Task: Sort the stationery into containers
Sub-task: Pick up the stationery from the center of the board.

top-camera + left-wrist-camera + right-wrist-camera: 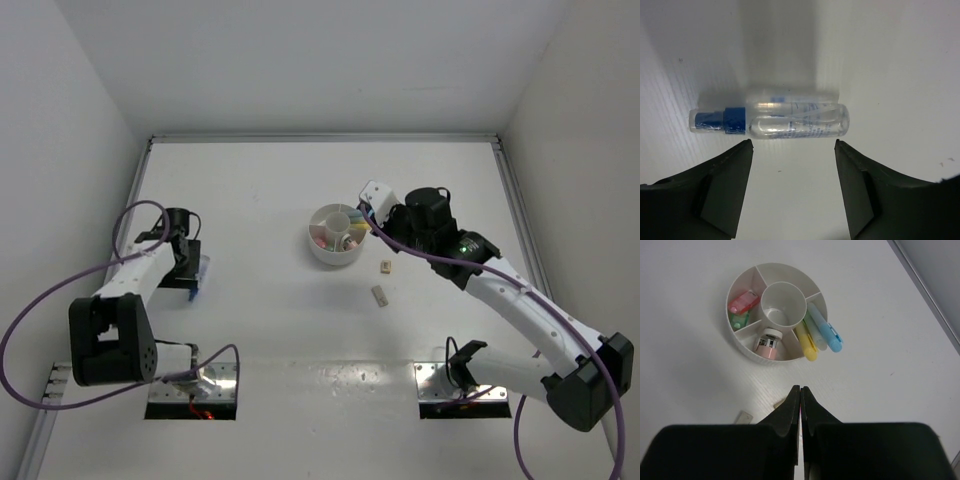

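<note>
The spray bottle lies crosswise below my left gripper's fingers. My left gripper needs to turn next to straddle it and lower onto the part of the bottle by the blue cap (199, 284).
The round white organiser (322, 250) (742, 347) holds pink and green small pieces in one wedge, a pink-and-white piece in another, and yellow (806, 343), pale green and light blue (829, 334) markers in a third. Its central well looks empty. My right gripper (370, 203) (800, 389) hovers beside the organiser's right side, jaws pressed together with a thin pink sliver between them. Two tan blocks (385, 266) (379, 295) lie on the table near it. My left gripper (186, 262) (794, 145) is open and empty, low over the table at the far left.
A clear spray bottle with a blue cap (790, 120) (204, 274) lies on its side just ahead of the left fingers. White walls enclose the table on the left, back and right. The two tan blocks also show in the right wrist view (743, 416) (780, 402).
</note>
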Controlling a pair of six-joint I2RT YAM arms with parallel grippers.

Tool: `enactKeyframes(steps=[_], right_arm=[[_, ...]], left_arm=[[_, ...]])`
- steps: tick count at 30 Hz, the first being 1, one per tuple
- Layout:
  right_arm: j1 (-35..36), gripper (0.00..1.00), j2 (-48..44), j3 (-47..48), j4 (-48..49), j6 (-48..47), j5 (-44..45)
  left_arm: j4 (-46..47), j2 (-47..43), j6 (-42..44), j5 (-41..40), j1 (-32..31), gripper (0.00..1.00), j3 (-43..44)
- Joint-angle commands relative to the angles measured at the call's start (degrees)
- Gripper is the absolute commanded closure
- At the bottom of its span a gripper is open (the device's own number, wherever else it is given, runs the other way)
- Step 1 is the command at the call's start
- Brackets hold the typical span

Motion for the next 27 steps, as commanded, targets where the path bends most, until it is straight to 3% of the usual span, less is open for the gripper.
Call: enactKeyframes(steps=[1, 4, 11, 15, 19, 27], right_arm=[[-0.21, 1.00, -0.89, -0.23, 0.80, -0.34, -0.72], [-0.21, 1.00, -0.89, -0.23, 0.80, -0.34, -0.72], [-0.21, 1.00, -0.89, -0.76, 0.80, -0.87, -0.72], [-0.21, 1.00, -1.41, -0.76, 0.80, -0.87, -0.72], [-0.21, 1.00, -1.41, -0.76, 0.80, -0.87, -0.72], [-0.21, 1.00, -1.41, -0.76, 0.80, -0.87, -1.25]], left_arm=[[-1.85, 1.58, -2.23, -3.02, 0.94, 0.28, 2.80], [-1.85, 5.88, -2.75, 0.04, 1.47, 0.27, 2.81], [-1.05, 0.37, -2.85, 0.14, -0.38, 0.26, 2.81], [-3.33, 1.33, 0.84, -1.35, 1.90, 0.26, 6.15], [-3.34, 3.52, 0.85, 2.85, 3.22, 0.26, 4.58], [-2.11, 1.59, -7.57, 6.64, 0.85, 0.26, 0.52]])
